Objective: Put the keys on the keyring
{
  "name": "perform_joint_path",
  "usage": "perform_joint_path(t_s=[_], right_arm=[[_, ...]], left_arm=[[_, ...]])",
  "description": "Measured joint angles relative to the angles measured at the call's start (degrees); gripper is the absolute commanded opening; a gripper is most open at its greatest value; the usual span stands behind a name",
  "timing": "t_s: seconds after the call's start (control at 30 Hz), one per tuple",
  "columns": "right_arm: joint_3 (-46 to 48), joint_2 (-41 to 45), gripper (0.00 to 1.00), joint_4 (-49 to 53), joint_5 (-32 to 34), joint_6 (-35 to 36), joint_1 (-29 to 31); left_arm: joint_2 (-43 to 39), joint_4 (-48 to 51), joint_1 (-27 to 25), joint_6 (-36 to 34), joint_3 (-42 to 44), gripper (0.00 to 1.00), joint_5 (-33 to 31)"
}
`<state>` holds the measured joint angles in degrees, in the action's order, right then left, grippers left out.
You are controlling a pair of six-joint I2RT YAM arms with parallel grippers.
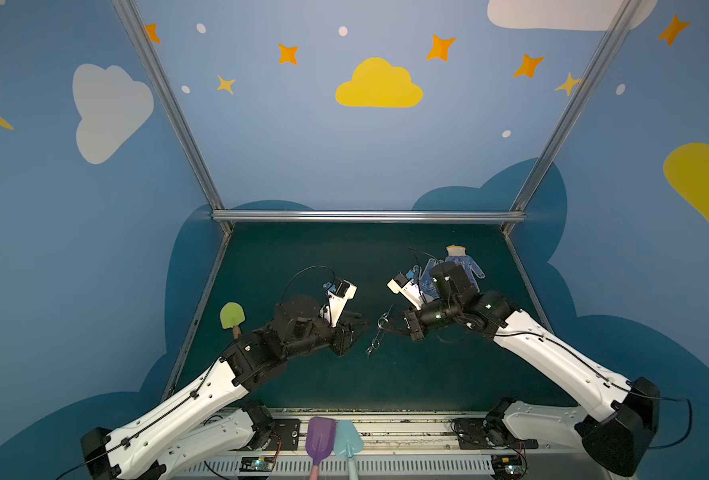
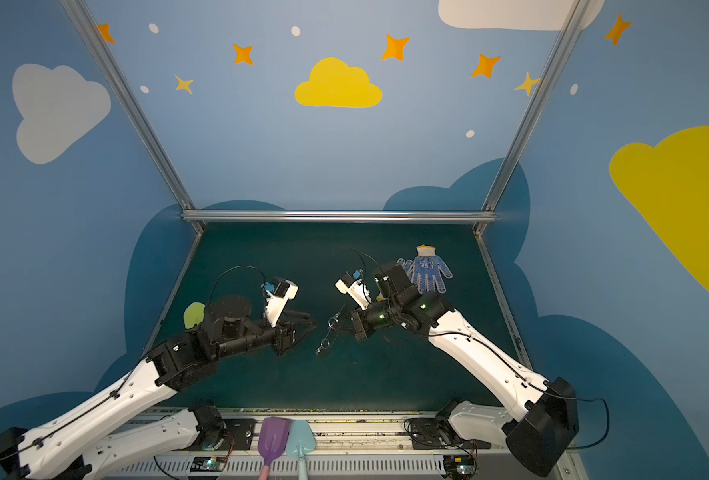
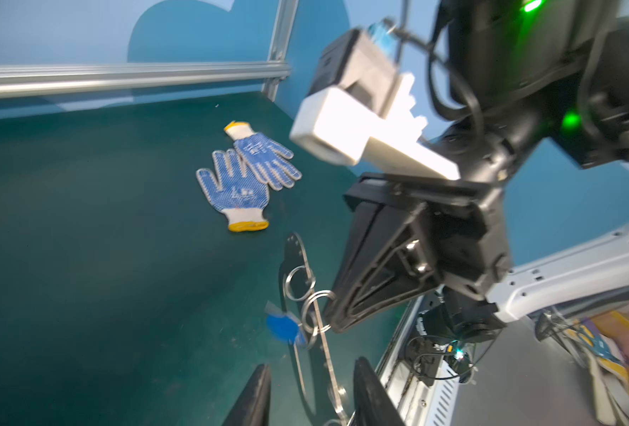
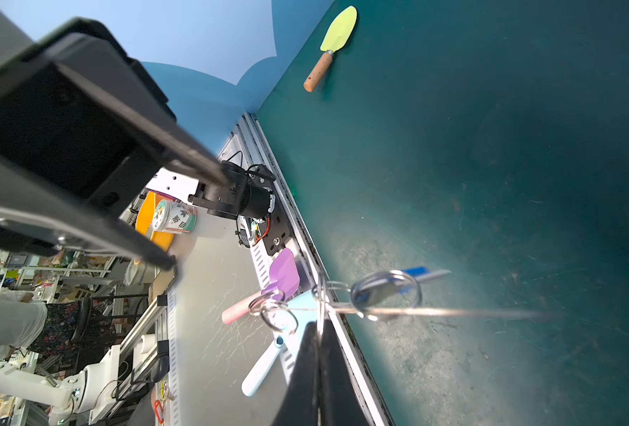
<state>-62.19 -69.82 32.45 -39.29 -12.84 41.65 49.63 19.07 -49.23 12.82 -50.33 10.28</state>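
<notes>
The green mat under the hanging keyring is bare, so the right gripper will next move down there and let go of the keyring's small metal ring.
My right gripper (image 4: 318, 326) is shut on the keyring (image 4: 453, 312), a thin grey plate held edge-on above the mat, with metal rings (image 4: 276, 313) along it. In both top views the keyring (image 1: 375, 336) (image 2: 327, 332) hangs between the two grippers. The keys (image 3: 281, 326), a blue plastic-headed piece and a silver key (image 4: 375, 293), hang blurred at one ring. My left gripper (image 3: 314, 396) is open; the plate's lower end (image 3: 336, 398) is just beyond the tips of its fingers (image 3: 257, 394), clear of them. The left gripper (image 1: 363, 326) faces the right gripper (image 1: 391, 330) closely.
A pair of blue dotted gloves (image 3: 248, 177) (image 1: 465, 266) lies at the back right of the green mat. A yellow-green trowel (image 4: 336, 33) (image 1: 232, 316) lies by the left wall. A purple shovel (image 1: 320, 440) and a light blue shovel (image 1: 348, 442) rest on the front rail.
</notes>
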Motion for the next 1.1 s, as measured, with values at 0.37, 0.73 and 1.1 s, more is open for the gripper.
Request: perform_joint_path(t_s=[0.37, 0.73, 1.1], right_arm=[[-3.3, -6.1, 0.0, 10.9, 11.9, 9.8, -0.8], [-0.8, -12.6, 0.0, -1.6, 6.8, 8.0, -1.8], [-11.9, -36.7, 0.0, -17.7, 0.7, 3.7, -1.8]], left_arm=[[0.5, -1.2, 0.6, 7.3, 6.4, 0.57, -8.3], [-3.4, -4.1, 0.9, 15.0, 13.6, 0.58, -13.9], [-9.6, -2.1, 1.5, 16.4, 13.8, 0.6, -20.0]])
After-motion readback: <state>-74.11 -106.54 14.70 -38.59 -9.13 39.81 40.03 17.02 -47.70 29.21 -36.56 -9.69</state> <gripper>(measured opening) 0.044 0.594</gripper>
